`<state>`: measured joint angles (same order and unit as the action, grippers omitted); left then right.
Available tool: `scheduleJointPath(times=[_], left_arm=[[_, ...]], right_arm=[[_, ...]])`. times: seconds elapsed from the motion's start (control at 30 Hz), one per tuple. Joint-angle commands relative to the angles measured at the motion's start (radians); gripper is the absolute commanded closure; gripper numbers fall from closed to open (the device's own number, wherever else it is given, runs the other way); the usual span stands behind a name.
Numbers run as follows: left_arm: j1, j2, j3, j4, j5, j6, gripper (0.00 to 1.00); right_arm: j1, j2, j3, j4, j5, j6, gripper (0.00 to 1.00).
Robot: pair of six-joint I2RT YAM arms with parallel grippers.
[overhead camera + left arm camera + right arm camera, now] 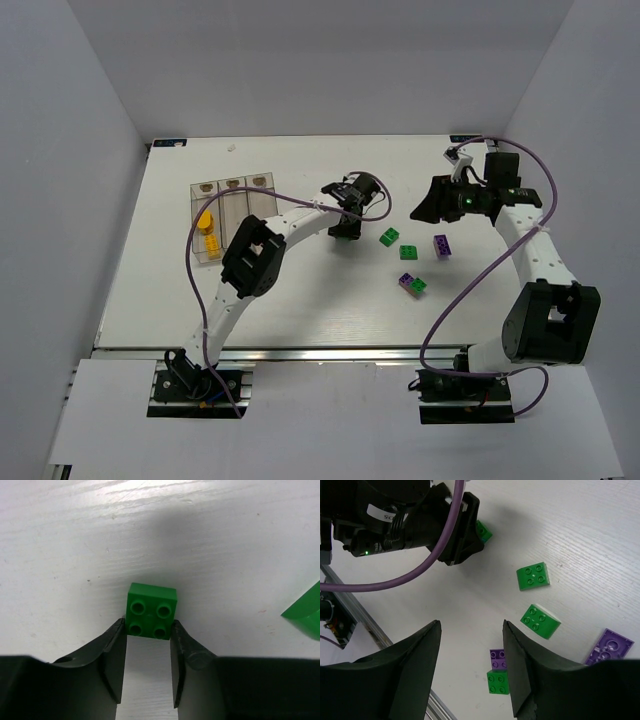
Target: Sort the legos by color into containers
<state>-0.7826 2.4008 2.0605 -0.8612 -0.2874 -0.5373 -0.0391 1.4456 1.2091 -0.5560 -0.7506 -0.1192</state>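
I should next lift the green lego in my left gripper, move it over the empty middle bin (234, 213) on the gripper's left in the top view and let go.
My left gripper (148, 630) is low over the table, its fingertips closed against the two sides of a green lego (151, 611). In the top view this gripper (345, 228) hides that brick. Two more green legos (388, 237) (408, 252), a purple one (441, 246) and a purple-and-green pair (413, 284) lie to its right. My right gripper (471, 625) is open and empty above these, at the back right (432, 205). The containers (248, 190) stand at the back left; yellow legos (208, 236) lie in the left bin.
White walls enclose the table on the left, back and right. A metal rail (300, 352) runs along the near edge. Purple cables (195, 270) loop over both arms. Another green lego's corner (305, 615) shows at the right edge of the left wrist view.
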Motion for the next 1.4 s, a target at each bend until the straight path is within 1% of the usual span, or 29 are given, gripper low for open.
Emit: scheduleJointPath(times=[0.0,0.07,0.1,0.17,0.2,0.23,0.27,0.3,0.33,0.4,0.47,0.5,0.53,0.6,0.63,0.7,0.73,0.83,0.87,0.9,1.0,1.2,1.3,1.33,1.37], left_arm=[[-0.006,-0.037,-0.013,0.014,-0.042,0.013,0.63],[-0.006,-0.057,-0.014,0.011,-0.061,0.020,0.73],[-0.006,-0.066,-0.014,0.007,-0.068,0.020,0.80],[0.006,-0.119,-0.028,0.005,-0.073,0.022,0.86],[0.019,-0.146,-0.040,0.007,-0.068,0.020,0.91],[0.029,-0.172,-0.060,0.014,-0.064,0.011,0.93],[0.039,-0.207,-0.085,0.039,-0.049,0.007,0.94],[0.055,-0.279,-0.138,0.051,-0.045,0.002,0.95],[0.066,-0.317,-0.167,0.063,-0.044,-0.004,0.97],[0.091,-0.420,-0.244,0.085,-0.030,-0.023,0.98],[0.137,-0.480,-0.290,0.093,-0.027,-0.038,0.99],[0.153,-0.527,-0.316,0.093,-0.032,-0.044,0.99],[0.192,-0.554,-0.365,0.093,-0.036,-0.049,0.99],[0.230,-0.592,-0.416,0.093,-0.053,-0.053,0.99],[0.270,-0.626,-0.463,0.096,-0.056,-0.053,0.99],[0.302,-0.646,-0.497,0.093,-0.073,-0.050,0.99],[0.318,-0.655,-0.510,0.085,-0.079,-0.046,0.99],[0.364,-0.657,-0.540,0.059,-0.107,-0.015,0.99],[0.364,-0.657,-0.557,0.057,-0.110,-0.009,0.98],[0.388,-0.655,-0.565,0.059,-0.114,-0.003,0.98],[0.420,-0.648,-0.589,0.059,-0.139,0.010,0.96],[0.467,-0.617,-0.606,0.065,-0.130,0.017,0.94],[0.485,-0.611,-0.614,0.076,-0.128,0.020,0.89],[0.494,-0.609,-0.617,0.077,-0.125,0.023,0.81],[0.494,-0.606,-0.620,0.079,-0.124,0.023,0.77]], right_arm=[[0.004,-0.034,-0.028,-0.025,-0.056,-0.034,0.42],[0.005,-0.039,-0.037,-0.038,-0.082,-0.068,0.42],[0.011,-0.040,-0.042,-0.062,-0.096,-0.089,0.42],[0.019,-0.042,-0.043,-0.099,-0.142,-0.176,0.40],[0.036,-0.040,-0.039,-0.123,-0.153,-0.213,0.42],[0.036,-0.031,-0.036,-0.187,-0.158,-0.253,0.43],[0.038,-0.027,-0.033,-0.212,-0.153,-0.317,0.44],[0.089,-0.027,-0.034,-0.226,-0.133,-0.335,0.45],[0.099,-0.025,-0.043,-0.234,-0.121,-0.347,0.45],[0.125,-0.028,-0.059,-0.217,-0.076,-0.353,0.45],[0.140,-0.033,-0.086,-0.176,-0.046,-0.326,0.46],[0.148,-0.030,-0.091,-0.168,-0.040,-0.317,0.46],[0.154,-0.022,-0.094,-0.163,-0.035,-0.312,0.45],[0.168,-0.007,-0.094,-0.154,-0.013,-0.295,0.45],[0.173,0.007,-0.091,-0.153,-0.004,-0.292,0.45],[0.183,0.022,-0.082,-0.145,0.045,-0.283,0.44],[0.189,0.036,-0.079,-0.144,0.063,-0.281,0.41],[0.206,0.070,-0.056,-0.139,0.134,-0.280,0.31],[0.206,0.079,-0.048,-0.143,0.163,-0.281,0.30],[0.206,0.088,-0.031,-0.147,0.174,-0.281,0.28],[0.220,0.116,-0.010,-0.148,0.218,-0.281,0.28],[0.245,0.150,0.000,-0.139,0.287,-0.286,0.26],[0.254,0.162,-0.013,-0.131,0.313,-0.289,0.26],[0.255,0.162,-0.017,-0.130,0.321,-0.289,0.26],[0.258,0.167,-0.022,-0.121,0.341,-0.289,0.24]])
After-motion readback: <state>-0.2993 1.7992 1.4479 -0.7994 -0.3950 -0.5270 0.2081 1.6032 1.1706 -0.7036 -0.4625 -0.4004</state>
